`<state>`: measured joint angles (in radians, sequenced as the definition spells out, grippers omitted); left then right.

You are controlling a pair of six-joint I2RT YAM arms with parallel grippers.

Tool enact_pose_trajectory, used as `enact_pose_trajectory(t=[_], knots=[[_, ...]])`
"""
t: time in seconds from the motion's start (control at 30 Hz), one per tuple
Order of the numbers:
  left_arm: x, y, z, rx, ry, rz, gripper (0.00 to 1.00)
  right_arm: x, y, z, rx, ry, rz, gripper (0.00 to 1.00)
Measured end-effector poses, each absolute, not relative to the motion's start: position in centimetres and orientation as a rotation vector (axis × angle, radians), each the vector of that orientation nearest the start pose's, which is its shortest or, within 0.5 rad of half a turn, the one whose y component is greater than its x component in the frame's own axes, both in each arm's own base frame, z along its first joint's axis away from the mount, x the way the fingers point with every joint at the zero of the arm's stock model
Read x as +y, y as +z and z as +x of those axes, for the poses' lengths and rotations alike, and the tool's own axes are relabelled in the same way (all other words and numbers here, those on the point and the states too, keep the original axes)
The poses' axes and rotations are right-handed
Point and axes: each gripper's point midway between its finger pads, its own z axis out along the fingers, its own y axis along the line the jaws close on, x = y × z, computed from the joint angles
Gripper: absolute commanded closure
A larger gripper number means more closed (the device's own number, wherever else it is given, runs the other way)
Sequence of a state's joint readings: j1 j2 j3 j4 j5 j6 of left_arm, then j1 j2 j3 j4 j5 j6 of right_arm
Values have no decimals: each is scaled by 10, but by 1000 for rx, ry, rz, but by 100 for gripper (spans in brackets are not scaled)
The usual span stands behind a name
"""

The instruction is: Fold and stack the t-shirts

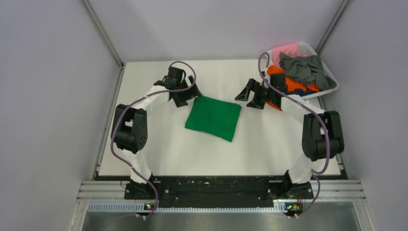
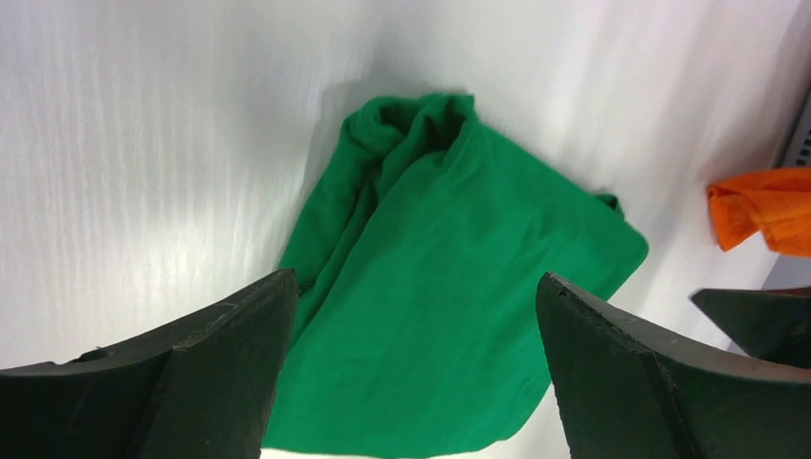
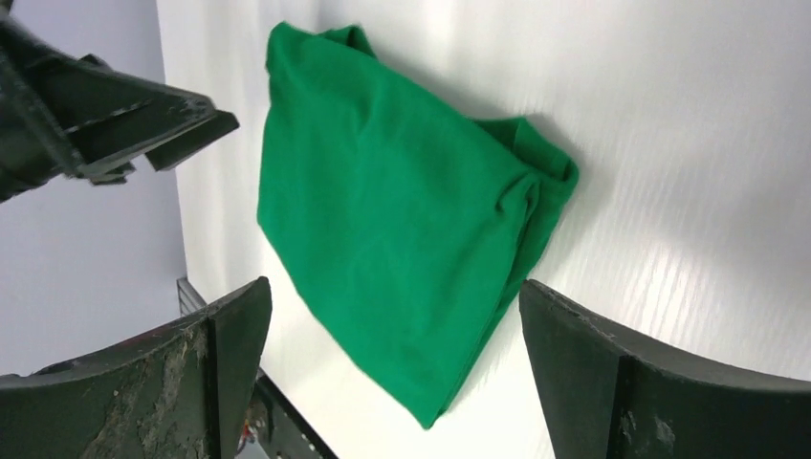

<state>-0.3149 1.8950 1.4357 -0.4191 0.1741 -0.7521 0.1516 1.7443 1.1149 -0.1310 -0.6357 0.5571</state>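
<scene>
The green t-shirt's layered side edge lies uncovered below my open left gripper. Next, my left gripper moves down and back onto that edge's middle (image 1: 192, 110) (image 2: 308, 251) and closes.
A bright green t-shirt (image 1: 213, 117) lies folded into a rough square on the white table (image 1: 269, 149), at its middle. It also shows in the left wrist view (image 2: 449, 287) and the right wrist view (image 3: 392, 220). My left gripper (image 1: 188, 96) is open and empty, just above the shirt's far left corner. My right gripper (image 1: 250, 95) is open and empty, to the right of the shirt's far right corner. Orange (image 1: 293, 86), dark grey (image 1: 304, 68), pink (image 1: 285, 49) and blue (image 1: 299, 91) t-shirts lie heaped in the basket.
A white plastic basket (image 1: 333, 77) stands at the table's far right corner, behind my right arm. An orange shirt hangs over its side, seen in the left wrist view (image 2: 765, 210). Grey walls close in the left, right and back sides.
</scene>
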Motion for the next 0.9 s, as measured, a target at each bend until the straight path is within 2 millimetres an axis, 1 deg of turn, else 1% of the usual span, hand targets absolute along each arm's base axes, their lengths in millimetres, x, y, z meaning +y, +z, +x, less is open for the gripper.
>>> enact_pose_trajectory(t=[0.07,0.17,0.23,0.27,0.33,0.43,0.5,0.57,0.73,0.77,0.9], knots=[[-200,100,427,2529,-647,-460,2,180,126,385,2365,1068,133,1],[-196,89,414,2581,-615,-431,13,174,142,359,2330,1041,96,1],[-192,81,407,2618,-587,-411,22,169,149,342,2314,1014,78,1],[-191,76,405,2634,-574,-400,27,165,152,333,2307,996,73,1],[-190,64,402,2666,-555,-380,31,158,158,317,2292,958,70,1],[-189,35,397,2738,-527,-369,44,149,164,299,2278,898,68,1],[-192,35,399,2743,-549,-362,51,142,168,291,2268,856,74,1],[-195,31,399,2752,-570,-355,59,137,171,284,2262,827,81,1],[-205,26,398,2769,-592,-335,98,129,170,274,2256,775,100,1],[-208,25,398,2772,-602,-331,100,127,167,272,2258,766,106,1],[-212,26,397,2775,-614,-323,100,122,150,264,2296,738,144,1]])
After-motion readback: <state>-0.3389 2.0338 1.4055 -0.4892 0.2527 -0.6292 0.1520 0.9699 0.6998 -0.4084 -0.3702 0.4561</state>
